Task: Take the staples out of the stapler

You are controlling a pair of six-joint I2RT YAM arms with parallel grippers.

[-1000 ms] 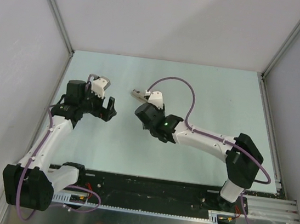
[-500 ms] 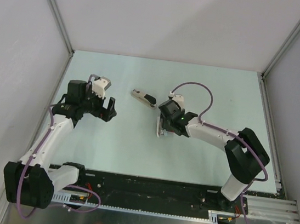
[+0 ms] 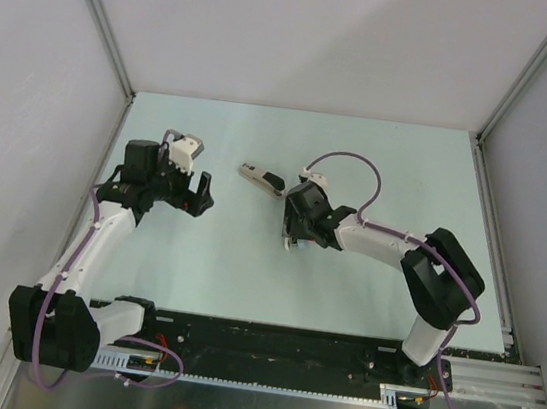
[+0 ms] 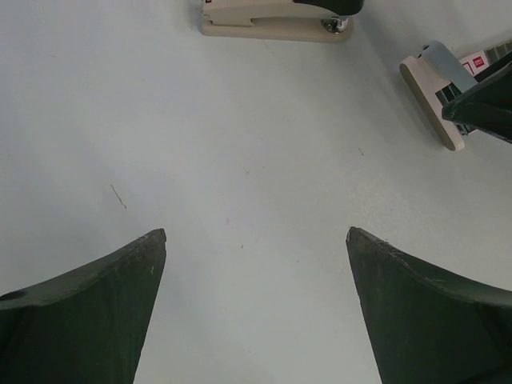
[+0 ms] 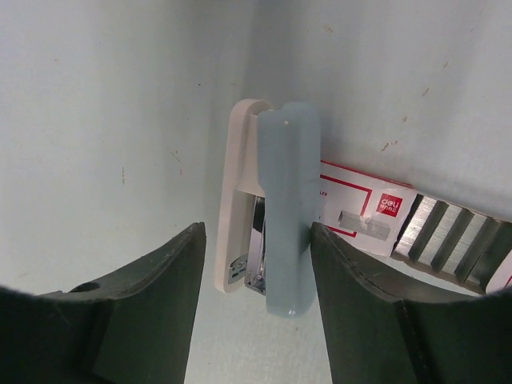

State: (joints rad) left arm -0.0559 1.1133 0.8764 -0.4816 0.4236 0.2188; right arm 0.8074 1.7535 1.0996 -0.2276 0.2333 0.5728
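Observation:
I should next lower my left gripper, toward the right in the top view, onto the second stapler's near base end below it, clear of the box.
The stapler (image 3: 260,176), cream-beige and black, lies on the pale green table between the two arms; it also shows at the top edge of the left wrist view (image 4: 276,16). My left gripper (image 3: 197,195) is open and empty above bare table (image 4: 256,234), left of and apart from the stapler. My right gripper (image 3: 292,235) is open, below and right of that stapler. In the right wrist view its jaws (image 5: 256,232) straddle a second stapler (image 5: 276,216) with a pale blue-grey top and a cream base, without closing on it.
A flat red-and-white staple box (image 5: 360,212) lies against the second stapler, with metal staple strips (image 5: 448,236) at its right end. The box and second stapler also show in the left wrist view (image 4: 448,80). Grey walls enclose the table on three sides.
My right gripper has left the cream-and-black stapler, which stays on the table, and has moved down and right over the blue-grey stapler. The left arm has barely shifted.

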